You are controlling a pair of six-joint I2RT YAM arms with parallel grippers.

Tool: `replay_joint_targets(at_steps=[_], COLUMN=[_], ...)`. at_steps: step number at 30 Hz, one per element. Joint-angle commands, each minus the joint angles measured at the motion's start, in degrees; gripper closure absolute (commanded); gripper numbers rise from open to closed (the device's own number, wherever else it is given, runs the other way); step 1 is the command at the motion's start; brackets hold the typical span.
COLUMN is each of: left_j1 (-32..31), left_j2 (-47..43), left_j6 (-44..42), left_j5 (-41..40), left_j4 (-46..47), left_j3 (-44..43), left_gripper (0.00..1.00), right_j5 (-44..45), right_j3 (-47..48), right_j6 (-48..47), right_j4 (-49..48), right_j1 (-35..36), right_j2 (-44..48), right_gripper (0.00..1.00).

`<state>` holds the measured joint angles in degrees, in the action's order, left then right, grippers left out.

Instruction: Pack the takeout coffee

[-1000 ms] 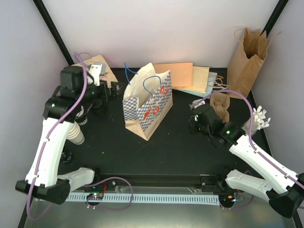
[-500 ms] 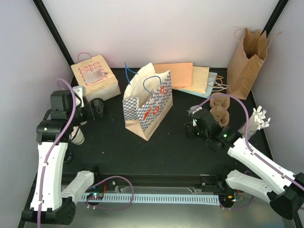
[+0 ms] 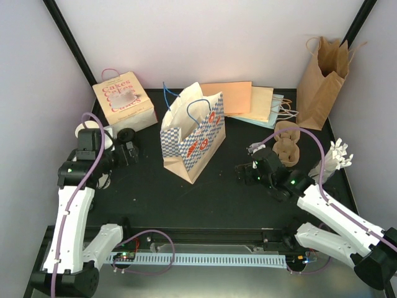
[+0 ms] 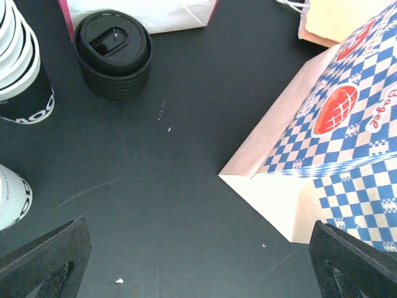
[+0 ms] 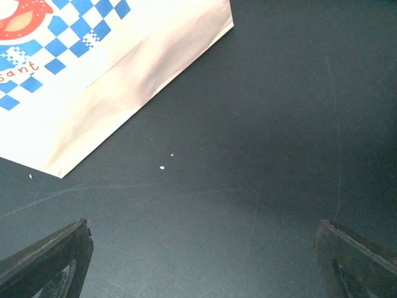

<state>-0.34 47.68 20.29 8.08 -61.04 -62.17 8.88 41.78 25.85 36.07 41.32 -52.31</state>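
The cup stack stands beyond my left gripper's open fingers, so my left gripper needs to move outward and to the left in the top view, onto the top cup's rim.
A stack of round black lids (image 4: 113, 53) (image 3: 126, 134) stands on the black table (image 3: 211, 192) by the Cakes box. Left of the lids is a stack of ribbed white paper cups (image 4: 15, 68) (image 3: 84, 131) with a black band. Another white cup (image 4: 9, 195) stands nearer, mostly cut off at the frame edge. My left gripper (image 4: 198, 264) (image 3: 130, 152) hovers open over bare table between the lids and the checkered bag (image 4: 347, 136) (image 3: 192, 139). My right gripper (image 5: 205, 264) (image 3: 244, 172) is open and empty over bare table, right of the bag's base (image 5: 93, 81).
A pink-and-cream Cakes box (image 3: 123, 101) stands at the back left. A brown pulp cup carrier (image 3: 286, 141) lies right of the right gripper. A tall brown paper bag (image 3: 322, 74) stands at the back right, with flat paper bags (image 3: 245, 99) behind the checkered bag.
My right gripper has opened and drawn left, away from the cup carrier. My left arm has pulled back from the Cakes box toward the near left, uncovering the box and lids.
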Motion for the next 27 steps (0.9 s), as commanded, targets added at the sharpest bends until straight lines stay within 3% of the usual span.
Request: replay_joint_targets(at_steps=[1, 7, 14, 17, 23, 27], left_j1=[0.4, 1.6, 8.3, 11.2, 12.7, 13.3], left_j2=[1.6, 7.8, 17.4, 23.1, 33.8, 39.8], left_j6=[-4.1, -7.3, -7.8, -8.7, -11.1, -12.0], left_j5=[-2.0, -11.0, -12.5, -12.7, -12.4, -13.4], left_j4=[0.2, -2.0, 0.6, -0.5, -1.4, -2.7], left_j3=[-1.3, -8.3, -17.7, -23.6, -32.7, -37.6], left_gripper=[0.01, 0.01, 0.02, 0.11, 0.41, 0.42], right_j5=[1.0, 1.3, -1.4, -2.3, -4.0, -4.7], right_j3=[-1.1, -0.9, -3.5, -4.3, -5.5, -4.9], right_j6=[1.6, 3.4, 3.5, 3.5, 2.9, 1.8], right_j4=[-3.2, -1.9, -4.6, -5.3, -6.1, -5.6], right_j1=[-0.4, -0.4, -0.4, -0.4, -0.4, -0.4], right_j2=[0.8, 1.9, 7.8, 10.5, 14.1, 14.9], right_gripper=[0.0, 0.0, 0.0, 0.0, 0.0, 0.0])
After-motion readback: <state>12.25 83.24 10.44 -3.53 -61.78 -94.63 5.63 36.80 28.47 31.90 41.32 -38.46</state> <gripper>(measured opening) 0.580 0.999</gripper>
